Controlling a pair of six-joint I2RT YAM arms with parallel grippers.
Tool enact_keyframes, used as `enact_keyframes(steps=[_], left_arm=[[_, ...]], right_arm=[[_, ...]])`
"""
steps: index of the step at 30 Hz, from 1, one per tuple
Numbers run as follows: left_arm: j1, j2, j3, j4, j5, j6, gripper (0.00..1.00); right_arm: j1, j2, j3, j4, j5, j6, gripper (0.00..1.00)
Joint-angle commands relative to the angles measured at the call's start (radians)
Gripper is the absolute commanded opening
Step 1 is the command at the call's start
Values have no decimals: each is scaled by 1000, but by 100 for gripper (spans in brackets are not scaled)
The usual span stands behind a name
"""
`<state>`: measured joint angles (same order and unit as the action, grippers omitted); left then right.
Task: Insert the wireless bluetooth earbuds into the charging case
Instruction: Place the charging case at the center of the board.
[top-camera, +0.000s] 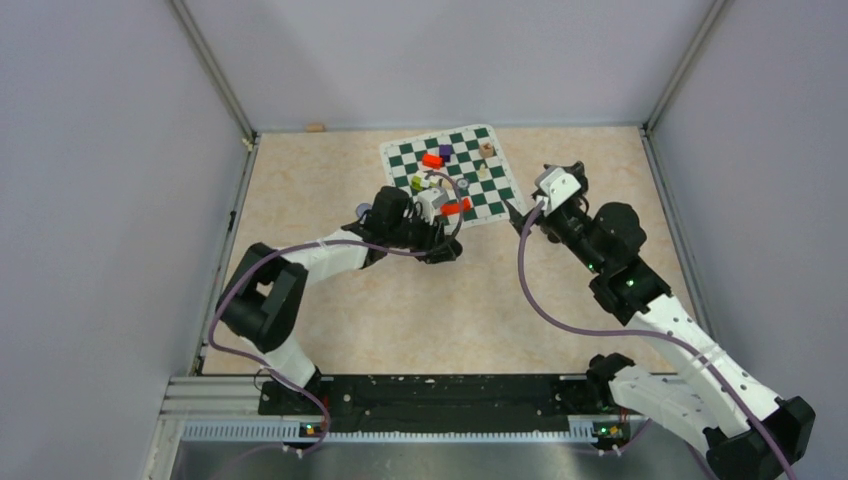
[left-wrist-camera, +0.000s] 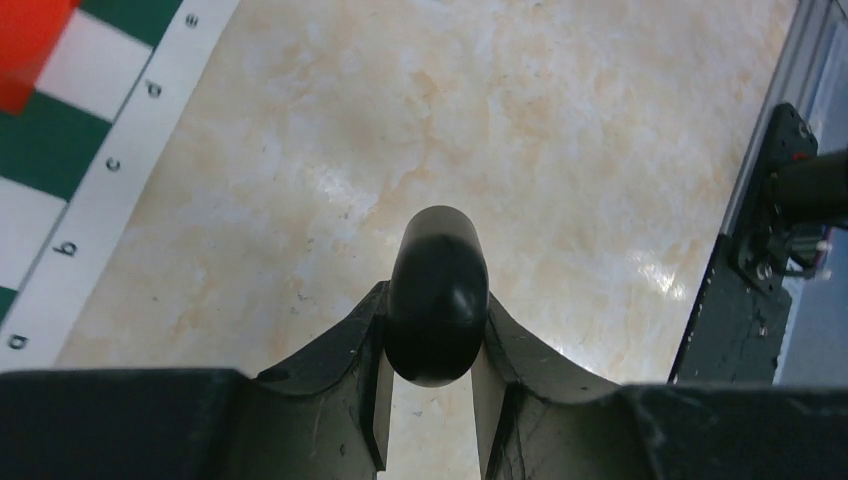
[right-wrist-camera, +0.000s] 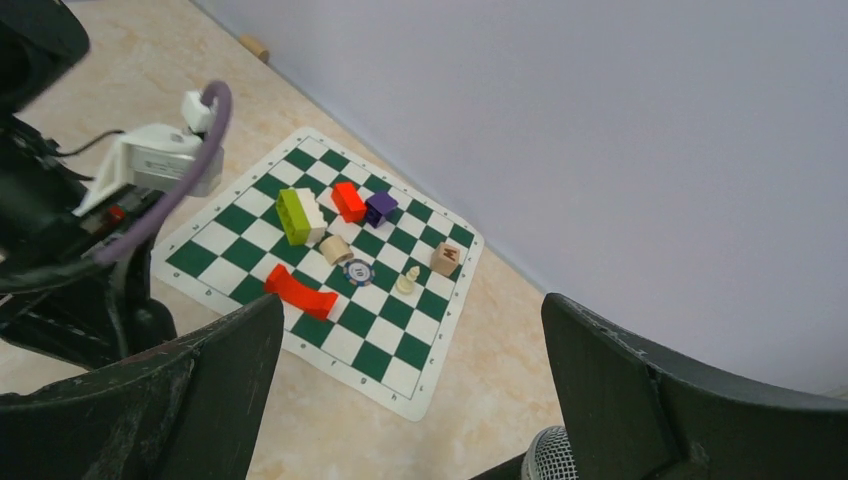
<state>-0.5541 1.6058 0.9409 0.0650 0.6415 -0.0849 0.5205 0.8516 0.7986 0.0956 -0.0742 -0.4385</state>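
Note:
The glossy black thing turns and comes down in my left gripper onto the marbled table beside the chessboard's lettered edge next.
My left gripper (left-wrist-camera: 437, 312) is shut on a glossy black rounded thing, which looks like the charging case (left-wrist-camera: 437, 285) seen edge-on. It sticks out past the fingertips above the bare marbled table. In the top view this gripper (top-camera: 445, 247) hovers just off the near edge of the chessboard (top-camera: 493, 190). My right gripper (right-wrist-camera: 412, 325) stands wide open with nothing between its fingers. It is to the right of the board (right-wrist-camera: 392, 362) and faces it. The same gripper (top-camera: 519, 215) shows in the top view. No earbuds can be made out in any view.
The chessboard carries a green-and-cream block (right-wrist-camera: 297, 214), a red block (right-wrist-camera: 348, 200), a purple block (right-wrist-camera: 380, 207), a red arch (right-wrist-camera: 300, 291), a poker chip (right-wrist-camera: 358, 271), a pawn (right-wrist-camera: 408, 279) and a wooden cube (right-wrist-camera: 445, 258). Grey walls enclose the table. A small wooden piece (top-camera: 315, 127) lies by the back wall.

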Motion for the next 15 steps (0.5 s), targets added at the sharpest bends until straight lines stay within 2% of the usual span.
enact_keyframes(steps=[1, 8, 12, 15], left_arm=[[5, 112, 18, 163, -78, -326, 0], [5, 181, 24, 101, -283, -444, 0], [5, 211, 51, 46, -337, -486, 0], [6, 226, 56, 26, -367, -513, 5]], right_arm=[[-10, -34, -20, 110, 6, 43, 99], [-10, -34, -59, 137, -8, 24, 99], [-9, -18, -64, 141, -16, 22, 99], [-7, -15, -66, 145, -21, 21, 99]])
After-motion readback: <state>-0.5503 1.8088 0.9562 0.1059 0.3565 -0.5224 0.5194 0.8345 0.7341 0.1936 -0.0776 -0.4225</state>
